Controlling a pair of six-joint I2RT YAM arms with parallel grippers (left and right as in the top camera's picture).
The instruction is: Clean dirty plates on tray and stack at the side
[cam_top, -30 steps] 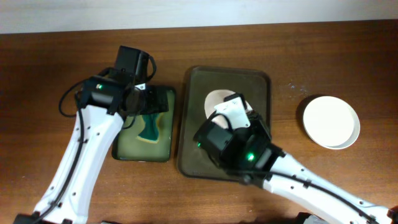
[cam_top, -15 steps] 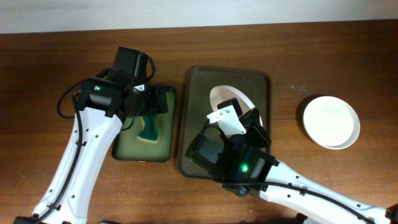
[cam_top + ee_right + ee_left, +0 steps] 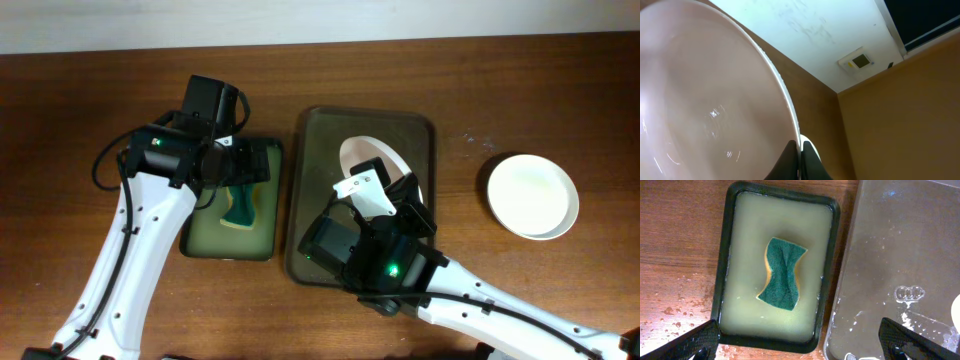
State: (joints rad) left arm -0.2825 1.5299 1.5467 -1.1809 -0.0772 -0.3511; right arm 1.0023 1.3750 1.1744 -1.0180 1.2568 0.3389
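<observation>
The tilted plate in my right gripper goes over the stacked plates next, then down for release, since they sit to the right in the overhead view.
My right gripper (image 3: 800, 150) is shut on the rim of a white plate (image 3: 705, 105) and holds it tilted up on edge over the large dark brown-olive tray (image 3: 320, 140). From overhead the plate (image 3: 385, 160) shows as a white arc above the right wrist. Another white plate sits on the table at the right. My left gripper (image 3: 800, 342) is open and empty, hovering above the green sponge (image 3: 782, 272) in the small black-rimmed tray (image 3: 725, 280).
The small sponge tray (image 3: 232, 215) holds soapy liquid and lies just left of the large tray. The large tray's wet floor (image 3: 900, 255) shows in the left wrist view. Bare wooden table surrounds both trays.
Over the last second my right arm rose a little and tipped the plate up on edge. Little changed in the last half second. The left arm stayed still.
</observation>
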